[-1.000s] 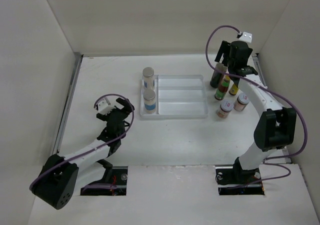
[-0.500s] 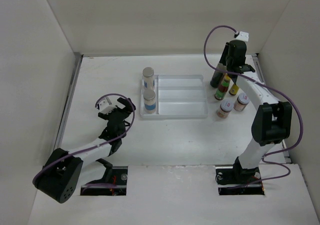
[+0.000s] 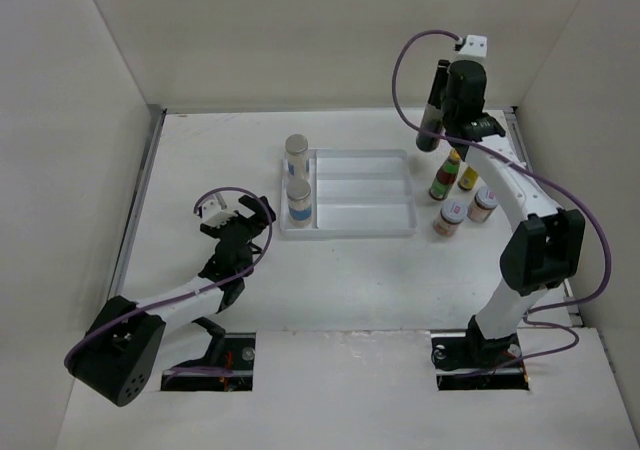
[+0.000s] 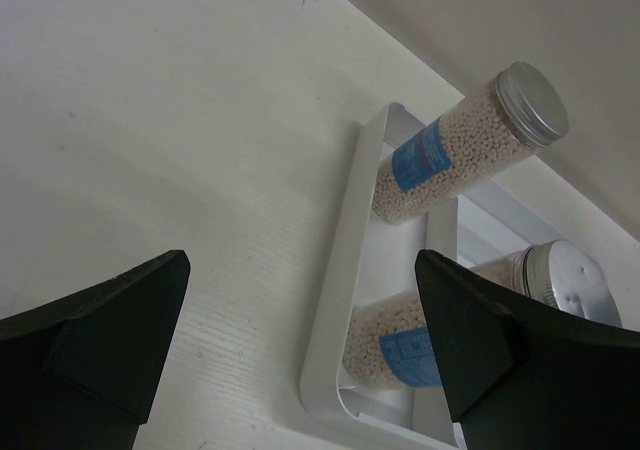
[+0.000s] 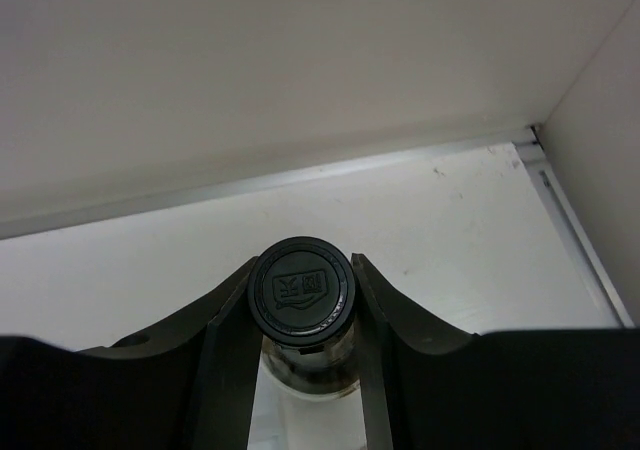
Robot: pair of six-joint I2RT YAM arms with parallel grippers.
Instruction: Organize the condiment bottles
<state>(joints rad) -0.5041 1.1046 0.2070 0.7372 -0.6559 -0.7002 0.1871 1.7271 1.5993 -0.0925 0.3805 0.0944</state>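
Observation:
Next, my right gripper will go to the left in the top view, down beside the far jar, and release the black-capped bottle, as the tray's far section is empty.
My right gripper [image 3: 444, 88] is shut on the tall dark black-capped bottle [image 3: 430, 128] and holds it off the table at the back right, slightly tilted. In the right wrist view its black cap [image 5: 300, 290] sits tight between my two fingers [image 5: 232, 325]. Below it stand the yellow-capped red-green bottle [image 3: 443, 178], the small yellow-labelled bottle [image 3: 467, 177] and two pinkish spice jars [image 3: 450, 217] [image 3: 483, 203]. Two grey-lidded jars [image 3: 296, 153] [image 3: 298, 198] stand in the left compartment of the white tray [image 3: 360, 225]; the left wrist view shows both [image 4: 460, 145] [image 4: 480, 320]. My left gripper [image 3: 240, 220] [image 4: 300, 340] is open, left of the tray.
The tray's rim [image 4: 345, 260] lies just ahead of my left fingers. White walls close in the table at the back and both sides; a metal rail [image 3: 520, 135] runs along the right edge beside the bottle group.
My right gripper has shut on the tall dark bottle and lifted it up out of the bottle group. The left arm has barely shifted.

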